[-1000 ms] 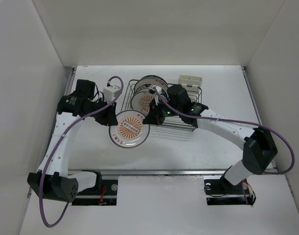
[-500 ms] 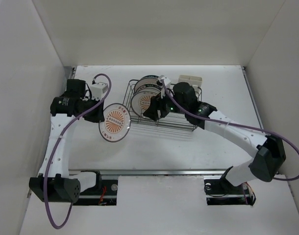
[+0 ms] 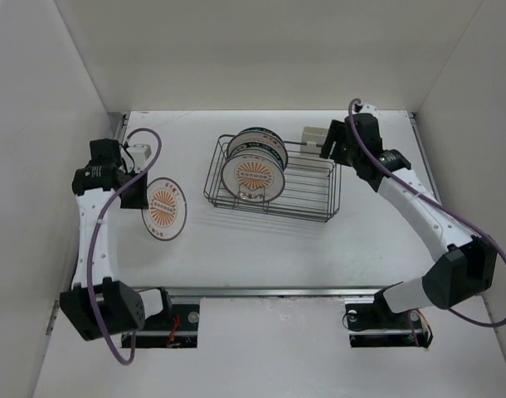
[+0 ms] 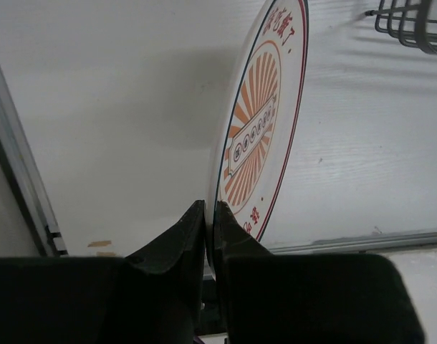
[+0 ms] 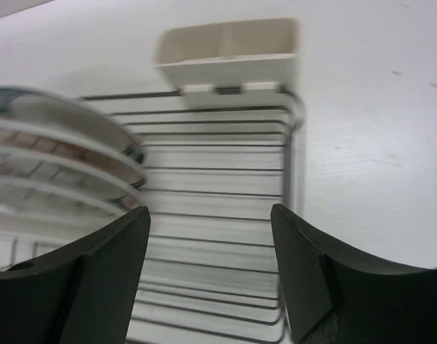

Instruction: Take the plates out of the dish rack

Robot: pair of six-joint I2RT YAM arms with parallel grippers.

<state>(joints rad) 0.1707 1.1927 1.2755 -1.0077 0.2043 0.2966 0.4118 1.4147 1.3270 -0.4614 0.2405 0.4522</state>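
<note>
The orange sunburst plate [image 3: 164,210] is still on edge above the table. My left gripper should move down next, tilt the plate flatter and release it on the bare tabletop.
My left gripper [image 3: 141,197] is shut on the rim of an orange sunburst plate [image 3: 164,210], held on edge over the table left of the dish rack [image 3: 313,197]. The left wrist view shows that plate [image 4: 265,129] pinched edge-on between the jaws of the left gripper [image 4: 210,208]. The dark wire dish rack holds several plates [image 3: 255,170] standing upright at its left end. My right gripper [image 3: 332,146] hovers open over the rack's far right corner. In the right wrist view, the right gripper [image 5: 210,212] has nothing between its fingers, above the rack [image 5: 218,188], with the plates [image 5: 61,150] to the left.
A white plastic caddy [image 3: 318,135] hangs on the rack's far right edge and shows in the right wrist view as the caddy [image 5: 229,54] straight ahead. White walls enclose the table on the left, back and right. A metal rail [image 3: 261,292] runs along the near edge.
The left arm has swung left, carrying the sunburst plate away from the rack. The right gripper has opened and drawn back from the plates to the rack's far right corner.
</note>
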